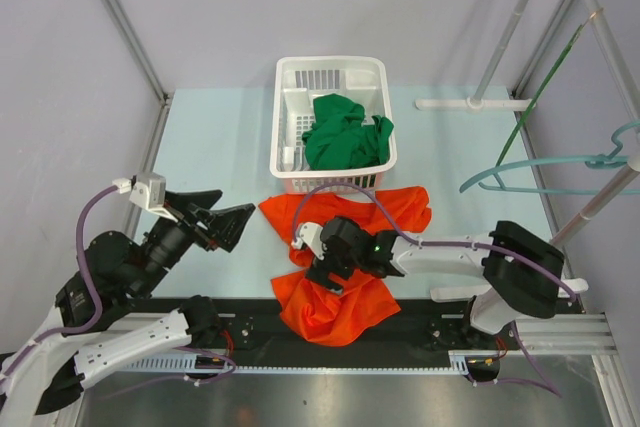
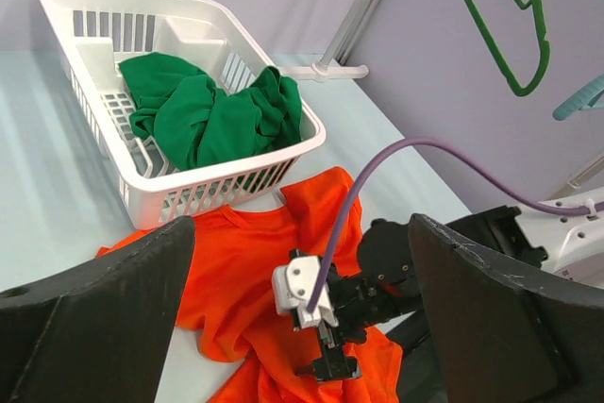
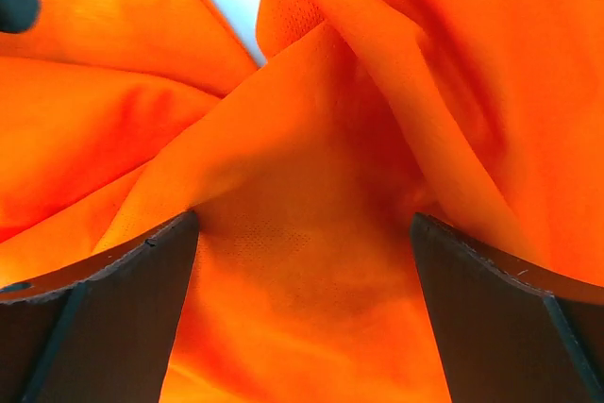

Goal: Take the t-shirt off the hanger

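Note:
I will keep my right gripper low on the middle of the shirt and first close its open fingers on the raised fold (image 3: 308,222) to get it.
The orange t-shirt (image 1: 345,262) lies crumpled on the table in front of the basket, with no hanger in it that I can see. It also shows in the left wrist view (image 2: 236,271). My right gripper (image 1: 325,275) is open and pressed down on the shirt's middle; in the right wrist view (image 3: 302,327) the orange cloth (image 3: 311,186) fills the gap between the fingers. My left gripper (image 1: 228,217) is open and empty, held above the table left of the shirt. A teal hanger (image 1: 545,162) hangs bare on the rack at the right.
A white basket (image 1: 290,82) with a green garment (image 1: 345,132) stands behind the shirt. A green hanger (image 1: 550,77) hangs on the rack poles at the right. The rack's white foot (image 1: 470,103) lies at the back right.

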Motion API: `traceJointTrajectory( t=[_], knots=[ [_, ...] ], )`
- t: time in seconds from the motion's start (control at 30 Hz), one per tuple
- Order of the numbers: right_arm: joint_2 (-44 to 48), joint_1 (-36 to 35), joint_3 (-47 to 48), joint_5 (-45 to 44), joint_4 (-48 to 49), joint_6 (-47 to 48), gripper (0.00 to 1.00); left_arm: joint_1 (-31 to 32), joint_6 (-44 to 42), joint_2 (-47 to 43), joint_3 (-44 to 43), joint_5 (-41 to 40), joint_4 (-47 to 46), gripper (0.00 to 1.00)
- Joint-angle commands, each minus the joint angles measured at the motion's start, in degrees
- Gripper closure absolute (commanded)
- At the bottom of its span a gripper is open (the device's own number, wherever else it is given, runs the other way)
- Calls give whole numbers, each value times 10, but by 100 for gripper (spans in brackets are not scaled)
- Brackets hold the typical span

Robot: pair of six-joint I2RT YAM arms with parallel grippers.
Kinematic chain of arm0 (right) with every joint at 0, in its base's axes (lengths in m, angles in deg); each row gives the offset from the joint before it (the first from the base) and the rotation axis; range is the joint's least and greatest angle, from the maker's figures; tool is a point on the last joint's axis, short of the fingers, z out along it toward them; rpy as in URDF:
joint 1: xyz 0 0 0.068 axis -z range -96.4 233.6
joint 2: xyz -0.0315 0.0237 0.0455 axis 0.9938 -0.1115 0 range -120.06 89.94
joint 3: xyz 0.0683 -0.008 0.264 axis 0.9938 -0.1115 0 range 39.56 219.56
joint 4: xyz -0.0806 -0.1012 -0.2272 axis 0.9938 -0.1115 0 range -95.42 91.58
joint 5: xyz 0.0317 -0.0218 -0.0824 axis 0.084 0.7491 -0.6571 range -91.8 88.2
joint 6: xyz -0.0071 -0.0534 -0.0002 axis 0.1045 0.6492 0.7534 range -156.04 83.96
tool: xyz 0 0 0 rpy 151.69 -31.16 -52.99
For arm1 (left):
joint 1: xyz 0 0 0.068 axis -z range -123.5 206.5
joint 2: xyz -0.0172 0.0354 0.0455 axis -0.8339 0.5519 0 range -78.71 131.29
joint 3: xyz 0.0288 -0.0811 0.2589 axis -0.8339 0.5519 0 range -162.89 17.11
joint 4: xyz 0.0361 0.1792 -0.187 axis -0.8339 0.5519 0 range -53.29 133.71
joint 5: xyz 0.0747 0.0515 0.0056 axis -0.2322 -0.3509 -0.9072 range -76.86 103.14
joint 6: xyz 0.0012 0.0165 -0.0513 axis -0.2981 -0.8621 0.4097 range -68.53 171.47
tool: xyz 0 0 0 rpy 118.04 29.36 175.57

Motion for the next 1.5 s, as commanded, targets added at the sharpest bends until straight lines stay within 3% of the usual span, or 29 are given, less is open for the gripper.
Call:
traceJointTrajectory(
  t=[0.0,0.07,0.1,0.27,0.3,0.53,0.73,0.8,0.9,0.93,1.03,1.1,1.17,1.27,1.3,1.4,1.47],
  knots=[
    [-40,5,27,-8,39,28,10,-2,10,-4,11,3,0,0],
    [-55,8,32,-37,38,28,21,-2,12,-4,18,3,0,0],
    [-60,12,39,-42,25,25,36,-2,14,-3,19,3,0,0],
    [-31,12,45,-100,28,4,76,-2,27,-1,31,-8,22,0],
    [-12,7,39,-115,39,0,99,-2,29,-2,33,-13,24,0],
    [211,8,33,-113,117,-27,100,-2,49,-15,65,-16,34,0],
    [256,87,169,-2,114,-147,100,-2,52,-31,80,-23,22,0],
    [228,96,219,-41,105,-170,100,-2,56,-34,83,-22,16,0],
    [181,88,299,-134,109,-132,100,-2,62,-33,86,-15,8,0],
    [170,82,328,-226,132,-123,100,-2,62,-32,86,-9,7,0],
    [123,77,353,-382,224,-65,100,-2,67,-30,87,0,6,0],
    [101,82,352,-444,299,-2,100,-2,72,-29,88,2,6,0],
    [69,98,342,-458,414,34,100,-2,73,-30,89,6,0,0],
    [27,113,315,-408,572,103,100,-2,72,-25,90,10,-3,0],
    [10,116,311,-390,664,136,100,-2,73,-24,90,12,-5,0],
    [-83,134,342,-401,787,236,100,-2,72,-19,87,17,-7,0],
    [-148,148,375,-417,792,256,100,-2,73,-17,85,17,-6,0]
  ],
)
